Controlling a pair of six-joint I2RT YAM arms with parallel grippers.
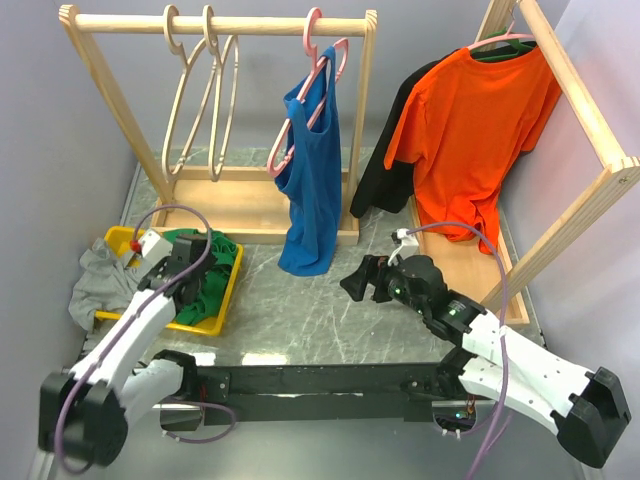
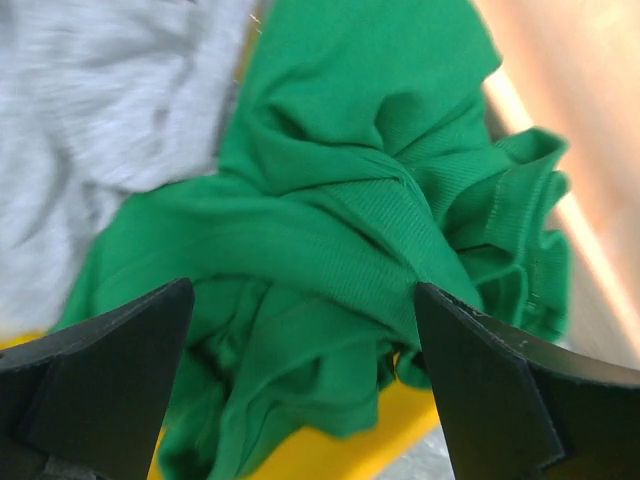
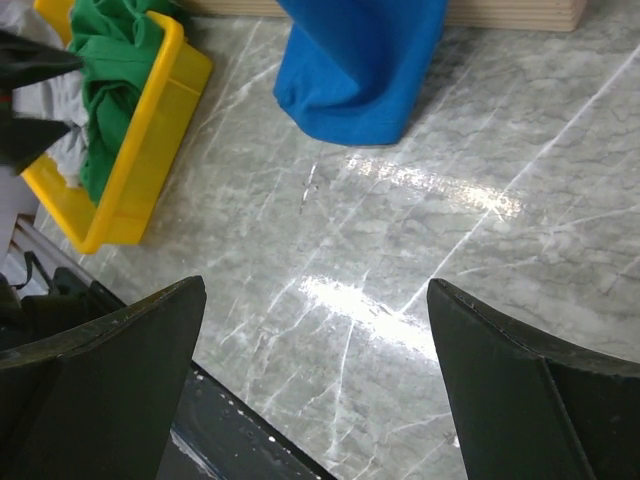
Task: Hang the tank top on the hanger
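Note:
The green tank top's cloth fold lies between my left gripper's open fingers, so I should bring them down into the yellow bin and close on it.
The green tank top lies crumpled in a yellow bin at the left. It fills the left wrist view and shows in the right wrist view. My left gripper is open just above it, one finger on each side of a cloth fold. Two pale beige hangers hang on the left wooden rack. My right gripper is open and empty over the marble table.
A grey garment lies over the bin's left side. A blue tank top hangs on a pink hanger on the left rack. An orange shirt and a black garment hang on the right rack.

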